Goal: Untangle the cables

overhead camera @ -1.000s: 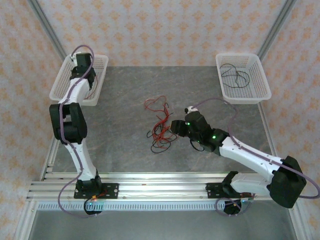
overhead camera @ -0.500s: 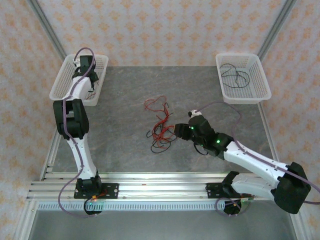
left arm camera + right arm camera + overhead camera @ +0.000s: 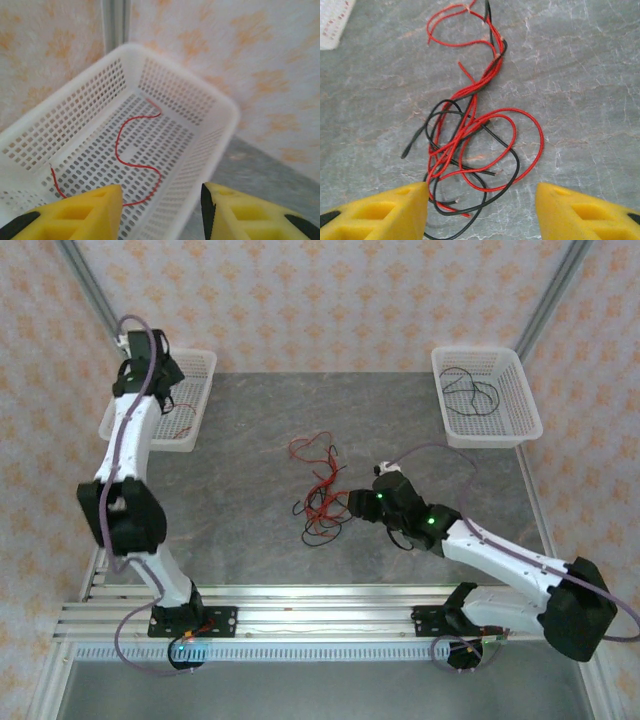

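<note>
The right gripper goes across the knot and down onto the black cable's loose end [image 3: 297, 507] [image 3: 414, 140] next, because it sticks out clear of the red cables.
The cables [image 3: 318, 490] lie as a loose knot of thin red and black strands in the middle of the table. In the right wrist view the tangle [image 3: 450, 140] spreads just ahead of my right gripper [image 3: 481, 195], which is open and holds nothing. From above, the right gripper [image 3: 352, 502] sits low at the knot's right edge. My left gripper [image 3: 160, 390] hangs above the white left basket [image 3: 205, 368]; its yellow fingers [image 3: 90, 210] stand apart, empty. A single red cable [image 3: 118, 147] lies curled on the floor of that basket [image 3: 220, 107].
A second white basket [image 3: 528, 405] at the back right holds a black cable [image 3: 470, 390]. Aluminium frame posts rise at both back corners, and a rail runs along the near edge. Bare grey tabletop surrounds the knot.
The left arm has risen and stretched up over the left basket, and its jaws now stand apart. The right gripper has edged slightly to the front and right, away from the knot, and opened a little wider.
</note>
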